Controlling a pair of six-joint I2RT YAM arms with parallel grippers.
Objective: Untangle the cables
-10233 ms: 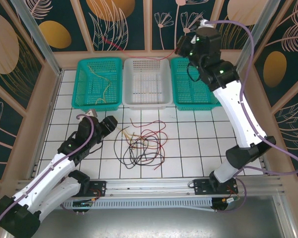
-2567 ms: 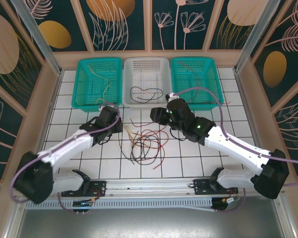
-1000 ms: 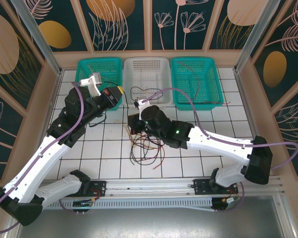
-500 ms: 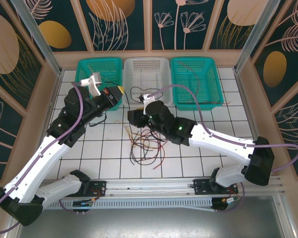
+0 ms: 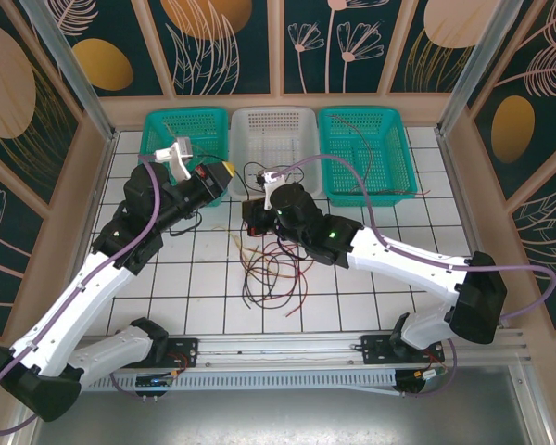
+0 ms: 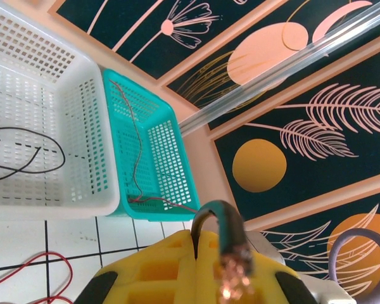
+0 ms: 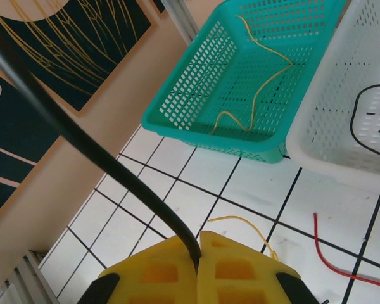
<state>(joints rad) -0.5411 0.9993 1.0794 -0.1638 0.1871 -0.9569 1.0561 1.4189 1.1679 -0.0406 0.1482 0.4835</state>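
Observation:
Next, my right gripper carries the black cable outward over the white basket [image 7: 361, 111] and lets go of it. That basket already holds a black cable.
A tangle of red, black and yellow cables [image 5: 271, 271] lies on the tiled floor in front of the baskets. My left gripper [image 5: 221, 174] hangs raised over the left teal basket's corner. Its yellow fingers [image 6: 158, 266] are shut on the end of a black cable [image 6: 216, 214] with bare copper strands. My right gripper [image 5: 250, 225] sits just above the tangle's far edge. In the right wrist view the right gripper [image 7: 198, 244] is shut on a black cable [image 7: 95, 149] that runs up and left out of frame. I cannot tell whether both hold the same cable.
Three baskets stand along the back wall. The left teal basket [image 7: 196, 95] holds a yellow cable [image 7: 266, 79]. The white basket [image 5: 276, 190] holds a black cable [image 6: 25, 152]. The right teal basket [image 5: 400, 185] holds a red cable [image 6: 123, 120]. Walls close in both sides.
My right gripper has come down toward the tangle, with a black cable in it. My left gripper has risen and closed.

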